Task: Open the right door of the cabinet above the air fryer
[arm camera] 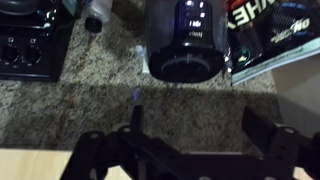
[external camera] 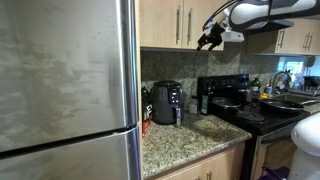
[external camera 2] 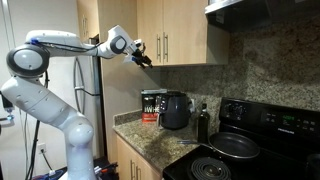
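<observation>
The robot's gripper should go up and outward, onto the handle nearer the stove, because the bar handles are higher up.
The light wood cabinet above the black air fryer (external camera: 166, 102) has two doors with vertical bar handles at the middle. Its right door (external camera: 205, 15) shows in both exterior views (external camera 2: 185, 30). My gripper (external camera: 208, 41) is open and empty. It hovers just in front of the lower edge of the cabinet, close to the handles (external camera 2: 162, 45), without touching them. In the other exterior view the gripper (external camera 2: 144, 58) points toward the doors. In the wrist view the two fingers (arm camera: 200, 130) are spread apart above the air fryer (arm camera: 185, 40) and granite counter (arm camera: 90, 100).
A steel fridge (external camera: 65, 85) fills the near side. A black stove (external camera: 235, 105) with pans and a dark bottle (external camera 2: 203, 122) stand beside the air fryer. A red and black bag (arm camera: 265, 40) stands behind it. A range hood (external camera 2: 265, 10) hangs over the stove.
</observation>
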Controlling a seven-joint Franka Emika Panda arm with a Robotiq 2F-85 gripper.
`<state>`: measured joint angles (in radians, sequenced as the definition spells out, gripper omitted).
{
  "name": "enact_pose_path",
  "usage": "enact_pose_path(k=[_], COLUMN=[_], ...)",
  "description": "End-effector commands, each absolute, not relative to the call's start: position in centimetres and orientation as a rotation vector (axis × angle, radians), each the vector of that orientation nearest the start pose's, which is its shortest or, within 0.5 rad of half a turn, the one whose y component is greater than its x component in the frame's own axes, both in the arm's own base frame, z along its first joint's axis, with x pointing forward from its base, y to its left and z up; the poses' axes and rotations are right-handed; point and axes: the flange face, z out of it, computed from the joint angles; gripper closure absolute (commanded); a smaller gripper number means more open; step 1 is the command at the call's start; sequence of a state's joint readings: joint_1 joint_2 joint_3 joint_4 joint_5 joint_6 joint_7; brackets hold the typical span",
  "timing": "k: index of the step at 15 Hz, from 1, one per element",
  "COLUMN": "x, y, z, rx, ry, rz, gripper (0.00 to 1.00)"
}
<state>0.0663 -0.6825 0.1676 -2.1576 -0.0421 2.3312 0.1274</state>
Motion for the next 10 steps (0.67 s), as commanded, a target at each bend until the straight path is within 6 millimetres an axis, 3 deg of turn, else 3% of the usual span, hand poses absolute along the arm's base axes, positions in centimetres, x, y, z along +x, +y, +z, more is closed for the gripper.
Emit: enact_pose_path(k=[1,3,5,10], x=[36.8,36.9,37.7,44.1], y=[11.0,10.5,10.9,10.6], z=[76.2,79.0,78.7,83.8], rx=[-2.814,-2.769,-2.806,-2.666], ry=[-0.138,-0.088,-0.083,0.076], rz=[-1.378,-1.450,-1.445,-1.540], gripper=[0.00,0.00,0.00,0.00])
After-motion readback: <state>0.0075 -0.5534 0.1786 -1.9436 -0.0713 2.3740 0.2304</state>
